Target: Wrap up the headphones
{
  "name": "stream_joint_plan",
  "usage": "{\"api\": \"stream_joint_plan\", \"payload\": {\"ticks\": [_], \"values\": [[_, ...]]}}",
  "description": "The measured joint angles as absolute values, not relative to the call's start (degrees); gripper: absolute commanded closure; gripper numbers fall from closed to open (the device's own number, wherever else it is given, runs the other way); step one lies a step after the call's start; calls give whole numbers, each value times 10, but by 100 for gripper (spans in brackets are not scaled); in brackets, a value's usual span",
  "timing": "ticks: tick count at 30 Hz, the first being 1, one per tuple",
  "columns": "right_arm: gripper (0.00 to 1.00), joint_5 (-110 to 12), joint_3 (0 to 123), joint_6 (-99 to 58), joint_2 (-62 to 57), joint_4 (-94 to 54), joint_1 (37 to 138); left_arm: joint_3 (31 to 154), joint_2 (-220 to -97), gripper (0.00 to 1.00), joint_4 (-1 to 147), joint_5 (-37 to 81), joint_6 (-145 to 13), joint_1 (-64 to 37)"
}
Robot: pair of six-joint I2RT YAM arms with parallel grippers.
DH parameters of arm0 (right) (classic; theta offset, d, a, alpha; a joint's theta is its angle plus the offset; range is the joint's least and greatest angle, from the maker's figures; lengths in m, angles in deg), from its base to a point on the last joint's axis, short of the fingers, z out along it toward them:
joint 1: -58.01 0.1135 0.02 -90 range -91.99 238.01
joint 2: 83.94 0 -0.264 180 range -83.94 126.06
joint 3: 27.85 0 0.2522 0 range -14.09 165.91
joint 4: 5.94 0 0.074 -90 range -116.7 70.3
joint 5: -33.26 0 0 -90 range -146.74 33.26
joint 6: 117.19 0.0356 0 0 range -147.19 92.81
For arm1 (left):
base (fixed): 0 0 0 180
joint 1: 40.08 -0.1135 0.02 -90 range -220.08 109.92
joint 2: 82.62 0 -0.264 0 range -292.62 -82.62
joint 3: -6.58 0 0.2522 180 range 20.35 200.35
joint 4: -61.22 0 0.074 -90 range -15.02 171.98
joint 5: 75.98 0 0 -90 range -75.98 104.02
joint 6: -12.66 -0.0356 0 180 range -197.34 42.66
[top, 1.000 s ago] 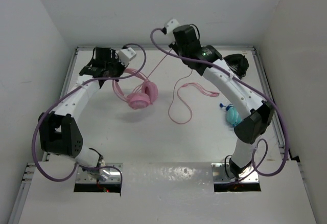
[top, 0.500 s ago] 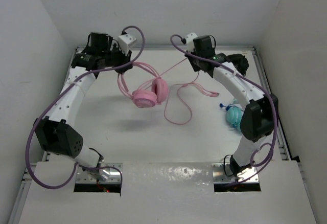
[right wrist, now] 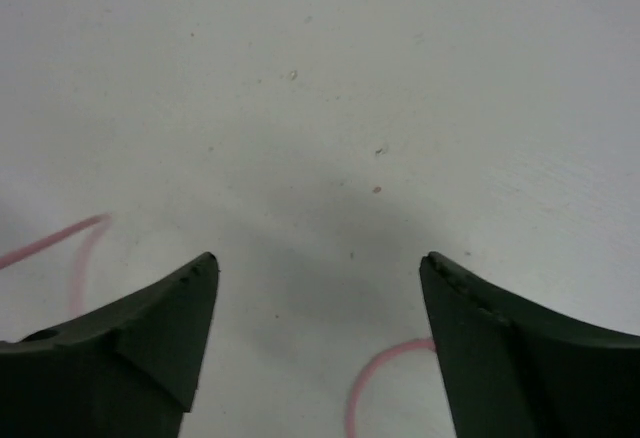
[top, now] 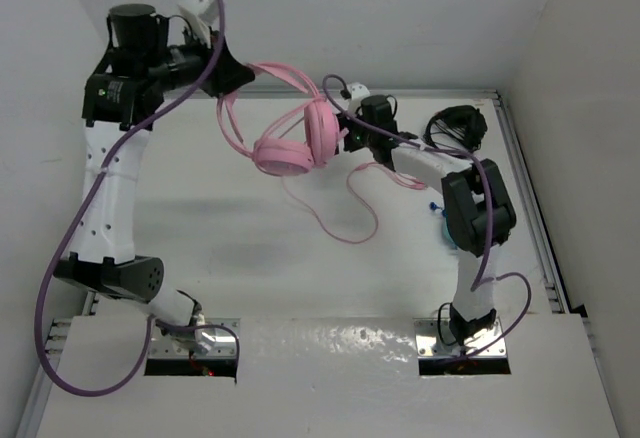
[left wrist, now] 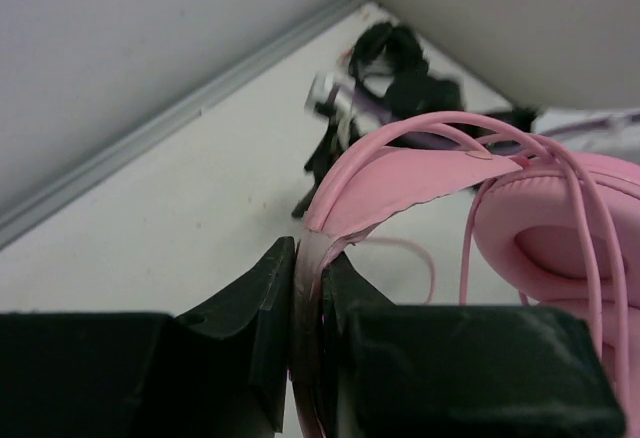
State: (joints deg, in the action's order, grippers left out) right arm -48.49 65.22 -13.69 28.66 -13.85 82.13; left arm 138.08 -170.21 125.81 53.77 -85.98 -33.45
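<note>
My right gripper will next move back and to the left in the top view, to the pink cable trailing free below the earcups (right wrist: 62,234).
The pink headphones (top: 296,144) hang in the air by their thin headband (left wrist: 400,168), and my left gripper (top: 232,72) is shut on that band, raised high at the back left. In the left wrist view the band is pinched flat between the jaws of the left gripper (left wrist: 308,254), with an earcup (left wrist: 560,228) to the right. The pink cable (top: 340,220) trails down from the earcups and loops on the table. My right gripper (top: 351,139) is just right of the earcups, open (right wrist: 318,264) over the table, with a cable loop (right wrist: 375,383) below and nothing between its fingers.
A coiled black cable lies at the back right corner, also seen in the left wrist view (left wrist: 390,68). A teal object (top: 456,228) lies by the right rail. White walls close in the back and sides.
My left arm has lifted the headphones high and swung them right. My right gripper has let go of the cable, opened, and dropped low beside the earcups.
</note>
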Motion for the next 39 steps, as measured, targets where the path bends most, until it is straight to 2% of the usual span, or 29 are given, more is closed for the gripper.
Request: {"api": "stream_joint_plan", "payload": {"ticks": [5, 10, 16, 21, 25, 29, 35, 36, 39], "values": [[13, -460, 603, -89, 335, -45, 827, 1478, -1719, 100, 1245, 578, -791, -365], [13, -404, 530, -77, 321, 32, 832, 1502, -1727, 100, 1222, 611, -741, -397], [8, -423, 359, -117, 174, 7, 831, 1508, -1751, 100, 1205, 607, -716, -428], [6, -443, 307, -192, 45, -30, 824, 1518, -1778, 100, 1197, 605, -705, -429], [6, -413, 288, -267, 6, -34, 829, 1529, -1784, 100, 1196, 604, -699, -429], [5, -417, 266, -314, 25, -30, 876, 1551, -1785, 100, 1193, 600, -698, -429], [4, -493, 326, -317, 156, -21, 977, 1569, -1785, 100, 1180, 596, -697, -429], [5, -504, 339, -312, 173, -21, 979, 1569, -1785, 100, 1181, 595, -697, -429], [16, -527, 368, -288, 209, -21, 975, 1569, -1785, 100, 1181, 594, -698, -429]]}}
